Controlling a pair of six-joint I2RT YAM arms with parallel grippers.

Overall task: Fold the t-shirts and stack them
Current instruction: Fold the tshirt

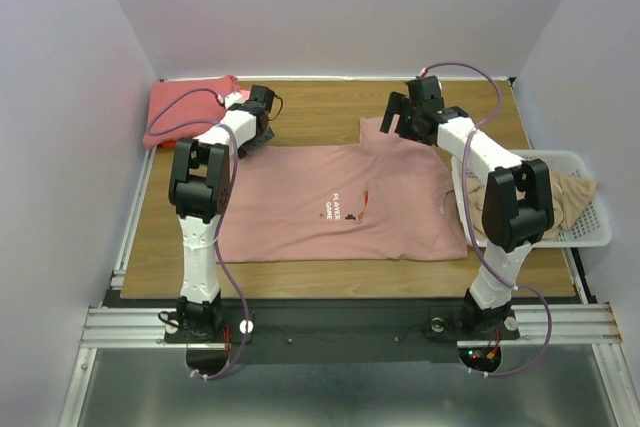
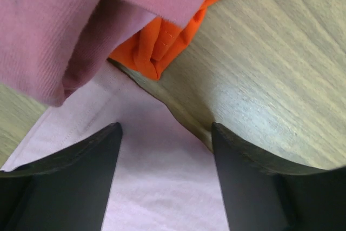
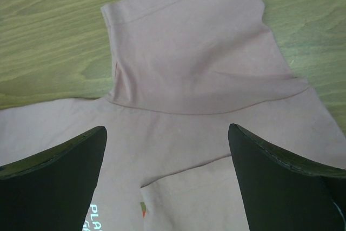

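Observation:
The hem of the dusty pink t-shirt's far sleeve lies flat beyond my open fingers. I will move my right gripper outward and down onto the hem's corner nearest the basket.
A dusty pink t-shirt (image 1: 340,202) with small text print lies partly folded on the wooden table, its near side folded in. My left gripper (image 1: 250,139) is open at the shirt's far left corner. In the left wrist view (image 2: 165,133) pale pink cloth (image 2: 162,182) lies between the fingers, with a pink shirt (image 2: 54,25) and an orange shirt (image 2: 162,47) just beyond. My right gripper (image 1: 398,119) is open and empty above the far sleeve (image 3: 189,52). In its wrist view (image 3: 167,133) it hovers over the shirt, with the print (image 3: 100,217) at lower left.
A folded coral-red stack (image 1: 185,107) sits at the back left corner. A white mesh basket (image 1: 590,232) at the right edge holds a tan shirt (image 1: 570,197). Walls close in on three sides.

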